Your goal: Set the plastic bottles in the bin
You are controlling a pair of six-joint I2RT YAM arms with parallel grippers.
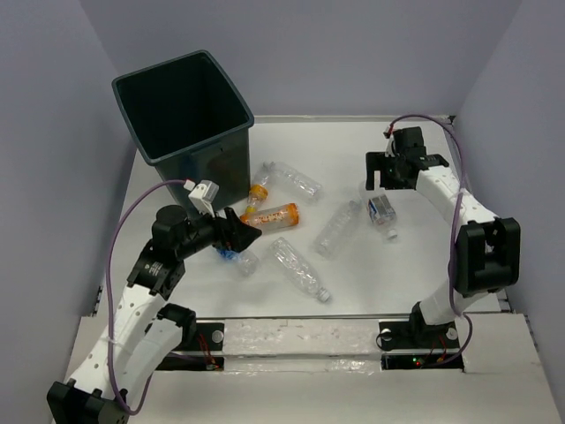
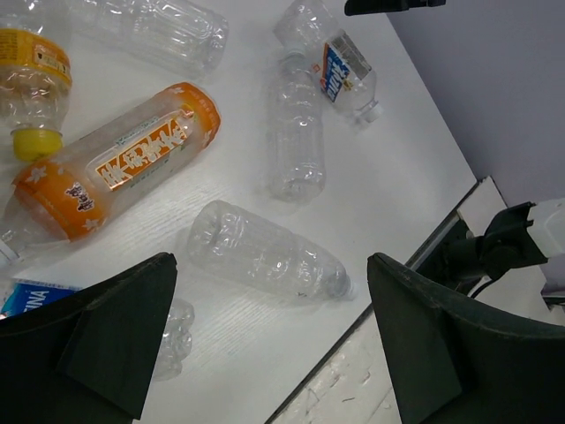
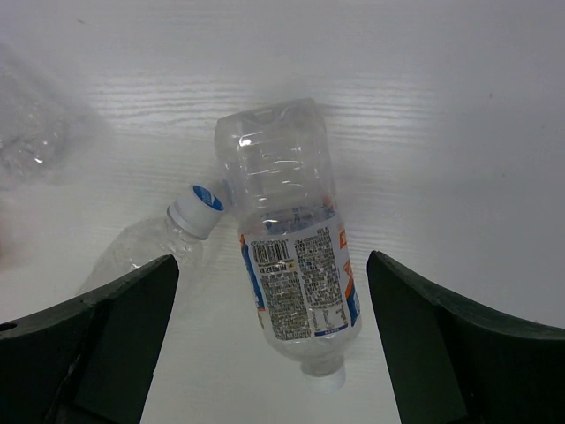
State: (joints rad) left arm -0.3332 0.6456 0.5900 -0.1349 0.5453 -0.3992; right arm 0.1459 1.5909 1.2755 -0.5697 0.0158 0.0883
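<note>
The right gripper moves down onto the unlabelled far end of the clear bottle (image 1: pixel 372 191) (image 3: pixel 275 163) next, since the gripper's open fingers already line up on either side of it.
The dark bin (image 1: pixel 205 161) stands at the far left, mouth up. Several plastic bottles lie on the white table: an orange-labelled one (image 1: pixel 271 215) (image 2: pixel 124 163), a yellow-capped one (image 1: pixel 258 196), clear ones (image 1: pixel 296 179) (image 1: pixel 338 230) (image 1: pixel 300 269), a blue-and-white-labelled one (image 1: pixel 381 212) (image 3: pixel 296 265), and a small blue-labelled one (image 1: pixel 238 258). My left gripper (image 1: pixel 243 234) (image 2: pixel 272 265) is open and empty above the near-left bottles. My right gripper (image 1: pixel 378 174) (image 3: pixel 272 265) is open and empty, straddling the blue-and-white-labelled bottle from above.
The table's near edge (image 2: pixel 388 296) runs in front of the left gripper. A blue-and-white bottle cap (image 3: pixel 194 210) touches the labelled bottle's left side. Grey walls close in the table at the back and on both sides.
</note>
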